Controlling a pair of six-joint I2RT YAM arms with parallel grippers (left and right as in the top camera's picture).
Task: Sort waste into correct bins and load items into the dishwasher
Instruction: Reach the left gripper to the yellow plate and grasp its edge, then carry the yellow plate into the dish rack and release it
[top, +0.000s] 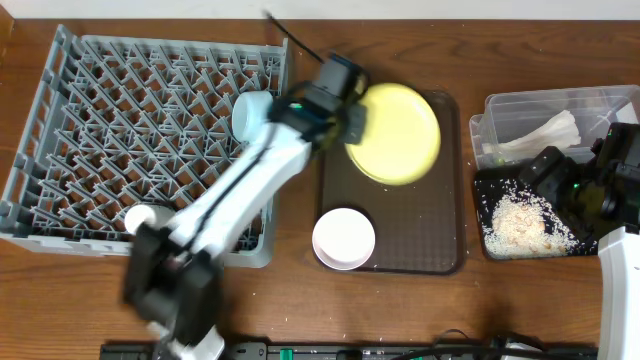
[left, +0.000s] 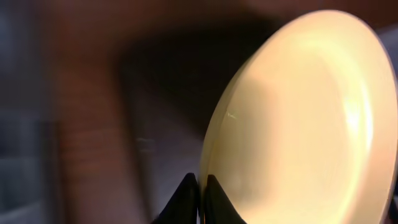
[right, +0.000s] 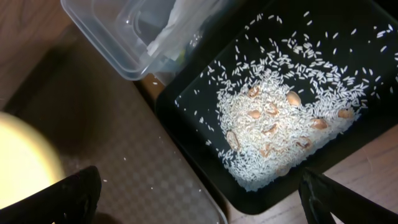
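My left gripper swings left in the overhead view past the blue bowl (top: 252, 112) next, lays the plate nearly flat on the rack and releases it, as empty rack wires stand there.
My left gripper (top: 352, 120) is shut on the left rim of the round yellow plate (top: 398, 135) and holds it tilted over the back of the brown tray. In the left wrist view the fingers (left: 202, 190) pinch the plate's edge (left: 305, 118). The small white bowl (top: 344, 238) sits on the brown tray. The light blue bowl (top: 252, 112) and a white cup (top: 143, 216) are in the grey dish rack (top: 120, 90). My right gripper (top: 548, 178) is open and empty over the black tray (right: 193, 106), which holds rice scraps (right: 273, 118). The napkin (top: 540, 135) lies in the clear tub (top: 540, 100).
The dark brown serving tray (top: 420, 230) lies between the rack and the bins. The clear tub (right: 106, 43) touches the black tray's back edge. A few rice grains lie on the brown tray (right: 124, 155). The left arm reaches across the rack's right side.
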